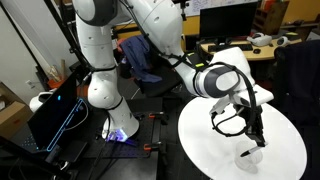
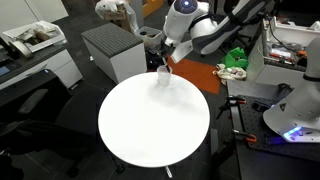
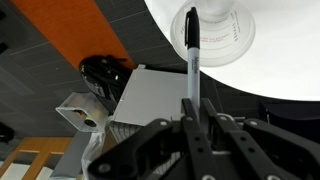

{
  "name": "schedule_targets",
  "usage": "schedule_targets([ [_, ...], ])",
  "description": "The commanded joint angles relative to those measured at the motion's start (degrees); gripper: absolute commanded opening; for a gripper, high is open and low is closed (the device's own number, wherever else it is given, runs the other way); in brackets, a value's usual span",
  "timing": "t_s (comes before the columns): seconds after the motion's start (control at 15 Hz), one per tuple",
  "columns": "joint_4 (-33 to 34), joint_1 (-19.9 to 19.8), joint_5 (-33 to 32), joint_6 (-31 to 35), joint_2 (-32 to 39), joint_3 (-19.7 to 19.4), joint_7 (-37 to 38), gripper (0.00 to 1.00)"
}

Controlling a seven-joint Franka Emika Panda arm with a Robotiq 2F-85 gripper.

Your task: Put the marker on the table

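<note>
The marker moves with my gripper away from the clear cup [image 1: 254, 155] next, over the bare white tabletop beside it, for release there, since the marker's tip hangs over the cup.
My gripper [image 3: 195, 108] is shut on the marker [image 3: 192, 50], a thin white stick with a black cap. In the wrist view the marker points out from the jaws toward a clear cup [image 3: 232, 35] standing on the round white table [image 3: 285, 70]. Its tip lies over the cup's mouth. In both exterior views the gripper [image 1: 254, 128] [image 2: 166, 60] hangs just above the cup [image 1: 254, 155] [image 2: 163, 79], near the edge of the table [image 1: 215, 140] [image 2: 150, 125]. The marker is plain to see there, with its black cap pointing down.
A grey box-like cabinet [image 2: 115, 48] and an orange surface [image 2: 195, 75] stand right behind the table's edge near the cup. A black office chair [image 2: 30, 115] is beside the table. A cluttered desk with a monitor [image 1: 228, 18] is behind it. The robot base [image 1: 105, 90] and a laptop [image 1: 55, 115] are alongside.
</note>
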Motion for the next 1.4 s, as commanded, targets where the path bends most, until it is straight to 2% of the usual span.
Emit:
schedule_targets([
  [0.0,-2.42,3.16,-9.42,2.53,-4.4,-3.42,7.23,0.03],
  [0.4,-1.23,4.83,-26.66,5.49,-6.78,-4.42,19.7,0.03],
  [0.67,-0.54,5.25,-33.7,7.44,-7.39,-3.18,24.03,0.03],
  [0.87,-0.17,5.78,-35.13,8.7,-6.99,-2.25,23.78,0.03],
  [1.33,-0.69,5.99,-31.07,11.39,-4.52,1.28,17.87,0.03],
])
